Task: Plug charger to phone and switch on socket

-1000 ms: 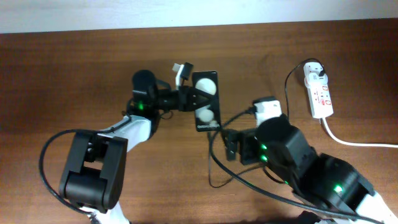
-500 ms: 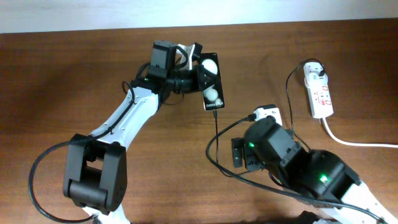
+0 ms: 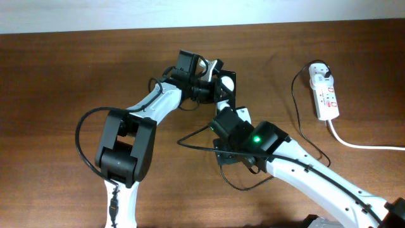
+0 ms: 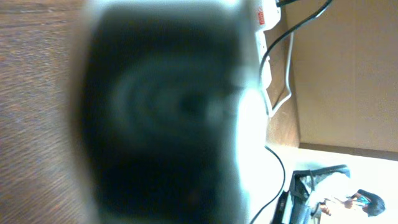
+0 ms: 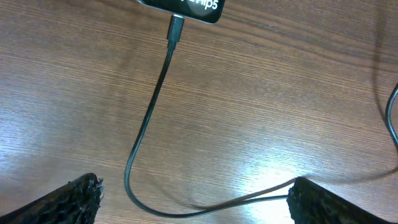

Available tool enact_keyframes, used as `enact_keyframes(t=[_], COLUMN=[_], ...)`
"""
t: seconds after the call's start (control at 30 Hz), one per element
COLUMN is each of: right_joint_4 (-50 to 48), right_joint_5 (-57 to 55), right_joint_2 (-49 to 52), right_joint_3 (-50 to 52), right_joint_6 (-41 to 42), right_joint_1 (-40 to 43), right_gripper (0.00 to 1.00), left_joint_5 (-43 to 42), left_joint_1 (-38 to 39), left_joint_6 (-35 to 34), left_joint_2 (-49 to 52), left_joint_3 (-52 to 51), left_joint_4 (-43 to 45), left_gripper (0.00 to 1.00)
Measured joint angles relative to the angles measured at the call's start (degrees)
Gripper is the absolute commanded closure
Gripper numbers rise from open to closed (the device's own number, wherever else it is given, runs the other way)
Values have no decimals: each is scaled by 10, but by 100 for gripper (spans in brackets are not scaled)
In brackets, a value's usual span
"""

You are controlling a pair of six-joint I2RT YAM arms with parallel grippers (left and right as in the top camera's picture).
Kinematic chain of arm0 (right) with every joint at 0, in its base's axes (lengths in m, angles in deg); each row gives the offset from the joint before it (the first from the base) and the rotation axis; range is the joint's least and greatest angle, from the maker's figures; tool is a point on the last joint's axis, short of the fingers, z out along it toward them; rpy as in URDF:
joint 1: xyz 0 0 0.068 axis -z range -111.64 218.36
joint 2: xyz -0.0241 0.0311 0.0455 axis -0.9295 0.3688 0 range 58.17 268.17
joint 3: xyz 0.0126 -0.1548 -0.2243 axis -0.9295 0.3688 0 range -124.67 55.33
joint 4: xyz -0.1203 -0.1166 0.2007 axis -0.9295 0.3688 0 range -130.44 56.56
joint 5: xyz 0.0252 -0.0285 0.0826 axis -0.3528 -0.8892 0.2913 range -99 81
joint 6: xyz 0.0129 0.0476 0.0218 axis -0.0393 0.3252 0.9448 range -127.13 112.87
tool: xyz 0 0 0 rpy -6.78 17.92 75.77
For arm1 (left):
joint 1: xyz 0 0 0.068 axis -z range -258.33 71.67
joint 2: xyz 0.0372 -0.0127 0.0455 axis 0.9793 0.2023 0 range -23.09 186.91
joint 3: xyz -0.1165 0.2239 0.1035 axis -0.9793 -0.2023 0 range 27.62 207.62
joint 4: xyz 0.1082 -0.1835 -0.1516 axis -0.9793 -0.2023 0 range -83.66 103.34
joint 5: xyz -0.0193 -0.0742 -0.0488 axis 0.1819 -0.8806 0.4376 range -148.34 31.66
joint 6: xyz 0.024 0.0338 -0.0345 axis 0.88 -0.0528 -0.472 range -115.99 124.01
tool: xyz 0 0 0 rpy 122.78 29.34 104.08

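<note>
The connector already sits in the bottom edge of the phone and bare brown tabletop lies below, so the left gripper lowers it flat there next and releases.
The black phone with its white round patches is held at its upper edge by my left gripper, at the table's middle back. In the left wrist view it fills the frame as a dark blur. The charger's thin black cable has its connector tip in the phone's bottom edge. My right gripper is wide open just below the phone, its fingers either side of the cable loop. The white socket lies at the right with the charger's white plug in it.
The socket's thick white cord runs off to the right edge. The charger cable trails from the plug down across the brown wooden table and loops under my right arm. A white wall borders the far edge.
My left gripper has carried the phone to the right and farther back. My right arm has come down, close under the phone.
</note>
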Motion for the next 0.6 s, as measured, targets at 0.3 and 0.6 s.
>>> enact_keyframes(t=[0.3, 0.6], right_joint_4=[-2, -2], right_joint_5=[6, -101], right_joint_2=[-126, -457], right_joint_3=[0, -1], right_joint_6=[26, 22], right_joint_1=[0, 0], right_gripper=[2, 1], left_joint_5=[71, 55], left_joint_1=[-2, -22], left_joint_6=[2, -39], left_joint_2=[0, 60], left_joint_3=[1, 4], left_joint_4=[-34, -14], left_gripper=[100, 100])
